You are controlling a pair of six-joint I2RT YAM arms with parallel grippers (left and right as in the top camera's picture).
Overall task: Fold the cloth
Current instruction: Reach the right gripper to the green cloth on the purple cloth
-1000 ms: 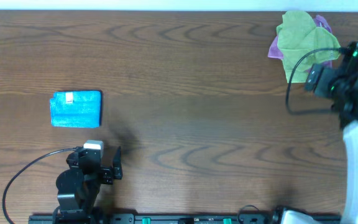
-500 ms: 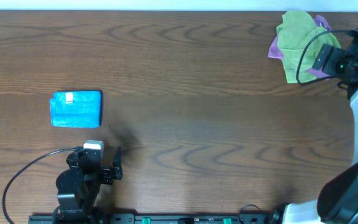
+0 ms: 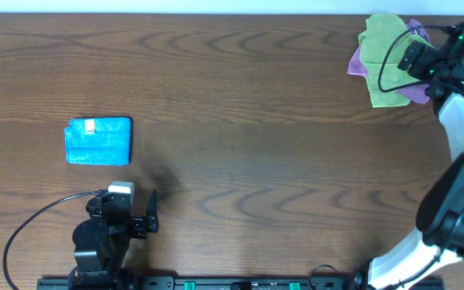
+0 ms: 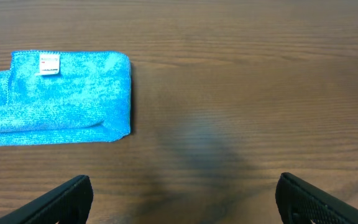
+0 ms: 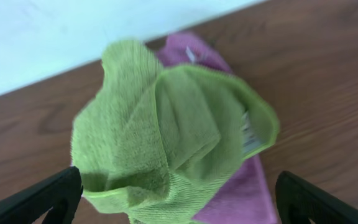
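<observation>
I will lower my right gripper next, moving it to the left in the overhead view, onto the fold between my open fingers. A hemmed fold point(image 3: 393, 64) point(image 5: 174, 155) stands up there in the middle of the heap.
The cloth point(image 3: 381, 56), lime-green and crumpled, lies in a heap at the table's far right corner, on top of a purple cloth point(image 3: 359, 66). My right gripper point(image 3: 408, 60) hovers at the heap's right side, pointing at it. In the right wrist view the cloth point(image 5: 166, 130) fills the space ahead of the right gripper point(image 5: 179, 186), which is open with its fingertips point(image 5: 61, 193) wide on either side and nothing gripped. The left gripper point(image 3: 126, 205) rests near the front left, open and empty over bare wood, as the left wrist view point(image 4: 182, 186) shows.
A folded bright blue cloth point(image 3: 99, 141) with a small white label lies at the left, just beyond the left gripper; it is also in the left wrist view point(image 4: 58, 96). The purple cloth point(image 5: 244, 193) sticks out under the green one. The table's far edge point(image 5: 73, 37) runs right behind the heap.
The right arm has swung toward the far edge and its gripper now sits at the green heap. The left arm and all cloths have not moved.
</observation>
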